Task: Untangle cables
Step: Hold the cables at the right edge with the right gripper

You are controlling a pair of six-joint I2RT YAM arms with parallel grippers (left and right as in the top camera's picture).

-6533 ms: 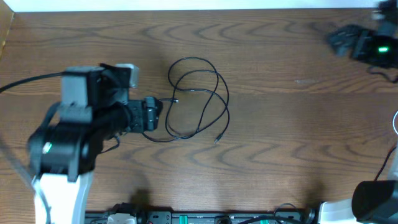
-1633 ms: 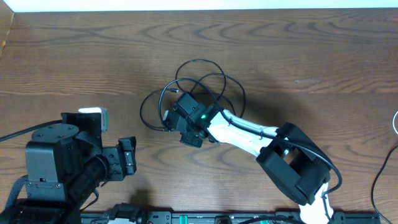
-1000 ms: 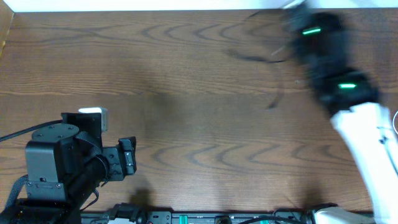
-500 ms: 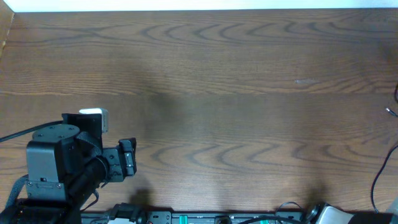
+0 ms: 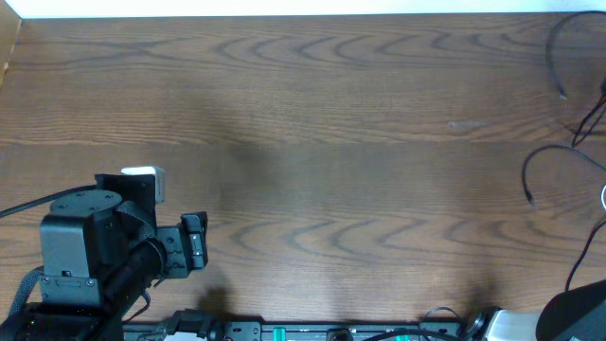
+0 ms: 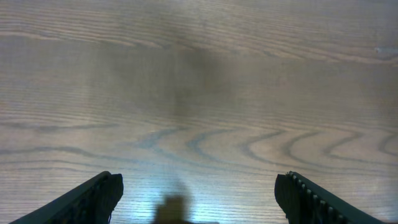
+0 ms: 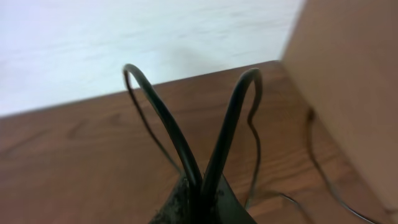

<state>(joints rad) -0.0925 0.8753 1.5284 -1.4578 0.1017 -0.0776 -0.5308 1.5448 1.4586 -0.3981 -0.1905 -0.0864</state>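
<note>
I need to shift my right gripper toward the right in the overhead view next, then tilt down to release the black pieces of cable, since they bunch beside the lower cable loop.
The cables (image 5: 552, 57) are thin black cords, showing only at the far right edge in the overhead view. One loop is near the back corner and another loop (image 5: 544, 152) is lower, each with a small plug end. My right gripper (image 7: 202, 196) is shut on two black strands (image 7: 168, 127) that rise in a V from its fingertips. More thin cord (image 7: 255, 155) trails down to the wood. The gripper itself is outside the overhead view. My left gripper (image 5: 197, 244) sits at the front left, far from the cables. It is open (image 6: 198, 198) over bare wood.
A pale cord (image 5: 602, 189) curves at the right edge. The right arm's base (image 5: 578, 317) is in the front right corner, and a tan panel (image 7: 354, 93) stands beside the table's back right corner. Equipment (image 5: 331, 332) lines the front edge.
The right arm has swept the cables from the table's middle to the far right. Since half a second ago more cable loops show at the right edge. The left arm has moved toward the front left and is now still.
</note>
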